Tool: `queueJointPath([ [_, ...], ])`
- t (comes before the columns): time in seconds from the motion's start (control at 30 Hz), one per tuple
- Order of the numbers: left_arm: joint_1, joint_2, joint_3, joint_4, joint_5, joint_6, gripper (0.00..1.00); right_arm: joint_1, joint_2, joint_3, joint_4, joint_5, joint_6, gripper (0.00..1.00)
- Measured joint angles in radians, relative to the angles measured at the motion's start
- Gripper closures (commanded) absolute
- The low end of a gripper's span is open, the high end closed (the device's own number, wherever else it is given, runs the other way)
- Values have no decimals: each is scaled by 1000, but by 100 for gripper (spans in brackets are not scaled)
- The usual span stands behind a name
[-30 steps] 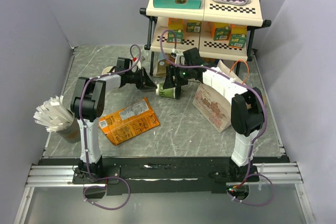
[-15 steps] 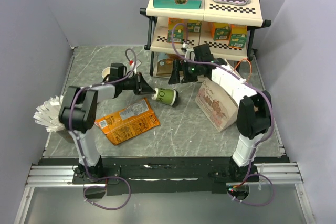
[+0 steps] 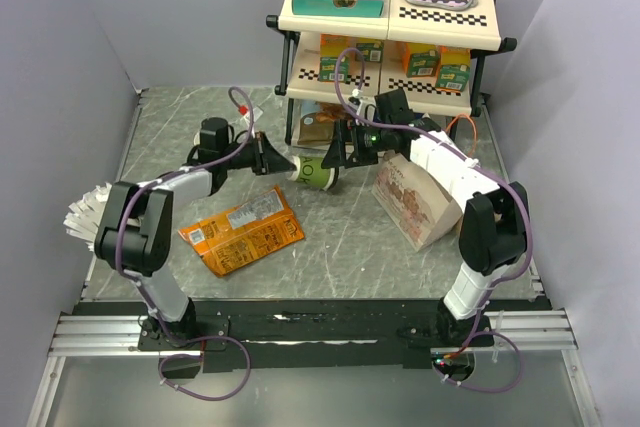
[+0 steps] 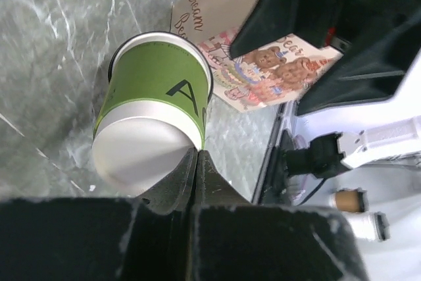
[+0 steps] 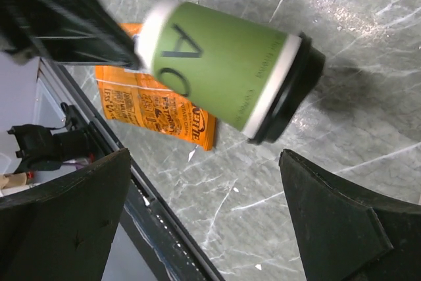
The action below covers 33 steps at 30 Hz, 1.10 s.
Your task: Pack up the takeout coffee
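I need to turn my right gripper toward the cup and bring its open fingers around the cup's green side, because the cup is to the left of my right gripper in the top view.
The takeout coffee (image 3: 318,174) is a green cup with a black lid, held tilted above the table left of the paper bag (image 3: 412,199). My left gripper (image 3: 289,166) is shut at the cup's base, its jaws pinching the bottom rim (image 4: 196,154). In the left wrist view the cup (image 4: 154,103) points away, lid end toward the bag (image 4: 263,74). My right gripper (image 3: 340,154) is open just above and behind the cup. In the right wrist view the cup (image 5: 230,74) lies beyond my open right gripper (image 5: 204,154), touching neither.
An orange snack packet (image 3: 243,230) lies flat in front of the cup, also in the right wrist view (image 5: 158,106). A two-tier shelf (image 3: 390,17) with cartons stands at the back. A holder of white cutlery (image 3: 100,217) is at the left edge. A lidless cup (image 3: 207,134) sits behind my left arm.
My right gripper let go of the cup and lifted off it. My left gripper stayed shut at the cup's base, and the cup shifted slightly toward the shelf.
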Motion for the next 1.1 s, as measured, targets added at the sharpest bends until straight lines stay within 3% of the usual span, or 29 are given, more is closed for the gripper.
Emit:
queueJointPath([
  [0.23,3,56,-94,181,-8,-194,99,0,0,-5,-5,-6,72,0],
  [0.4,-12,-21,-117,186,-91,-198,99,-2,3,-25,-7,-23,248,0],
  [0.57,-83,-120,-116,117,-197,-60,99,-2,36,-1,-26,-34,421,0],
  [0.8,-240,-225,-135,-43,-455,272,99,-1,72,31,-52,-27,629,0],
  [1.1,-426,-354,-175,-58,-752,600,99,11,72,31,-89,-14,740,0],
])
